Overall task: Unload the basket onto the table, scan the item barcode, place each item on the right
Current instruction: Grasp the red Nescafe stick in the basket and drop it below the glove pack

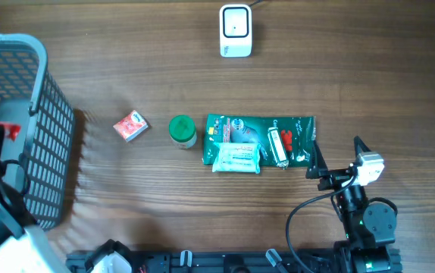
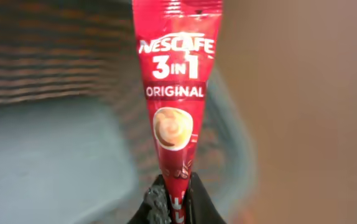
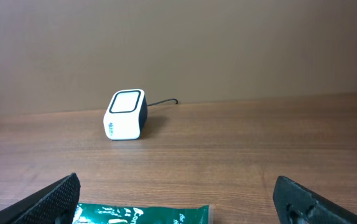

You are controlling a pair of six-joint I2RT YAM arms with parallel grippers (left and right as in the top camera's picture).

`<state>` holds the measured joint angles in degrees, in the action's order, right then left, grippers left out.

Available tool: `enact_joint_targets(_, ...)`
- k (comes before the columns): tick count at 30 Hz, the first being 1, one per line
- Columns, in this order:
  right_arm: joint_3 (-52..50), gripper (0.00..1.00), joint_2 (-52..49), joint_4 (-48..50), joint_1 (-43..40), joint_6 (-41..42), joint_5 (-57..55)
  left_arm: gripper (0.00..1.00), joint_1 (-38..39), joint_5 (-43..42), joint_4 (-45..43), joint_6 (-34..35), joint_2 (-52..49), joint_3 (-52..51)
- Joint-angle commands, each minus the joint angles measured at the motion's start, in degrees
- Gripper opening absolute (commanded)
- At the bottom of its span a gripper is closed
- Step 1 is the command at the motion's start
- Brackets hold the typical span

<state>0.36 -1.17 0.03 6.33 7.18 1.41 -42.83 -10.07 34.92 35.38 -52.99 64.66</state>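
Observation:
The tabletop before the green pouch is bare. My left gripper will carry the sachet [image 1: 10, 130] across to its right in the overhead view, lower it there and release it.
A red Nescafe 3 in 1 Original stick sachet [image 2: 177, 93] stands upright in the left wrist view, and my left gripper [image 2: 177, 188] is shut on its lower end. In the overhead view a red bit of the sachet [image 1: 10, 130] shows over the grey basket [image 1: 51, 144] at the far left. The white barcode scanner [image 1: 235, 30] stands at the back middle of the table, and the scanner [image 3: 125, 115] also shows in the right wrist view. My right gripper [image 1: 337, 155] stands open at the front right, just right of a green pouch [image 1: 259, 130], with nothing between its fingers [image 3: 54, 200].
On the table's middle lie a small red packet [image 1: 130, 126], a green-lidded jar [image 1: 182, 130], a pale green pack [image 1: 237, 158] and a small white bottle [image 1: 278, 145], the last two on the green pouch [image 3: 141, 216]. The basket's mesh wall [image 2: 48, 56] is blurred behind the sachet.

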Motion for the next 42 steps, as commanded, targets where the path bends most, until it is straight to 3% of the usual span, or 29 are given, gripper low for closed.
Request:
enact_joint_targets(1, -0.07, 1.0, 0.37, 0.22, 0.09, -1.03, -0.13, 0.04, 5.6, -22.64, -3.67, -1.95, 7.96, 0.5)
enact_joint_targets(3, -0.07, 1.0, 0.37, 0.22, 0.09, -1.03, -0.13, 0.04, 11.63, -31.61, -3.63, -2.29, 9.16, 0.48)
enact_joint_targets(5, -0.07, 1.0, 0.37, 0.22, 0.09, -1.03, -0.13, 0.04, 23.1, -32.63, 2.6, -5.66, 7.08, -0.13)
enact_joint_targets(9, -0.07, 1.0, 0.37, 0.22, 0.09, -1.03, -0.13, 0.04, 44.5, -22.23, 11.13, -10.05, -3.02, -1.03)
enact_joint_targets(14, -0.07, 1.0, 0.37, 0.22, 0.09, -1.03, -0.13, 0.04, 70.38, -8.2, 11.04, -9.49, -20.85, -1.03)
enact_joint_targets(17, -0.07, 0.99, 0.37, 0.22, 0.09, -1.01, -0.13, 0.04, 80.28, 5.03, 10.99, -9.38, -30.6, -1.03)
enact_joint_targets(20, -0.07, 1.0, 0.37, 0.22, 0.09, -1.03, -0.13, 0.04, 82.9, 17.94, 9.99, -2.36, -39.43, -1.03)
enact_joint_targets(25, -0.07, 0.99, 0.37, 0.22, 0.09, -1.03, -0.13, 0.04, 82.79, 19.17, 3.08, 0.09, -48.13, -1.03)
enact_joint_targets(28, -0.07, 1.0, 0.37, 0.22, 0.09, -1.03, -0.13, 0.04, 82.77, 19.26, 1.92, -0.02, -47.76, -1.01)
enact_joint_targets(31, -0.07, 1.0, 0.37, 0.22, 0.09, -1.03, -0.13, 0.04, 82.68, 22.77, 6.1, -0.44, -43.85, 1.64)
enact_joint_targets(32, -0.07, 1.0, 0.37, 0.22, 0.09, -1.03, -0.13, 0.08, 82.68, 24.76, 8.28, -0.44, -41.77, 3.98)
enact_joint_targets(34, -0.07, 1.0, 0.37, 0.22, 0.09, -1.03, -0.13, 0.77, 82.68, 30.93, 11.89, -0.66, -36.02, 11.85)
enact_joint_targets(35, -0.07, 1.0, 0.37, 0.22, 0.09, -1.03, -0.13, 1.0, 82.68, 33.97, 11.8, -1.84, -33.59, 15.39)
enact_joint_targets(37, -0.07, 1.0, 0.37, 0.22, 0.09, -1.01, -0.13, 0.99, 82.68, 43.25, 4.81, -11.26, -27.12, 25.97)
enact_joint_targets(38, -0.07, 1.0, 0.37, 0.22, 0.09, -1.03, -0.13, 0.72, 82.68, 45.77, 2.45, -12.63, -25.97, 27.71)
enact_joint_targets(39, -0.07, 1.0, 0.37, 0.22, 0.09, -1.03, -0.13, 0.14, 82.68, 50.25, -1.31, -13.55, -23.96, 30.03)
enact_joint_targets(40, -0.07, 1.0, 0.37, 0.22, 0.09, -1.03, -0.13, 0.04, 82.68, 55.12, -7.1, -16.37, -20.74, 31.69)
enact_joint_targets(42, -0.07, 1.0, 0.37, 0.22, 0.09, -1.03, -0.13, 0.04, 82.68, 58.4, -12.28, -19.82, -17.99, 31.74)
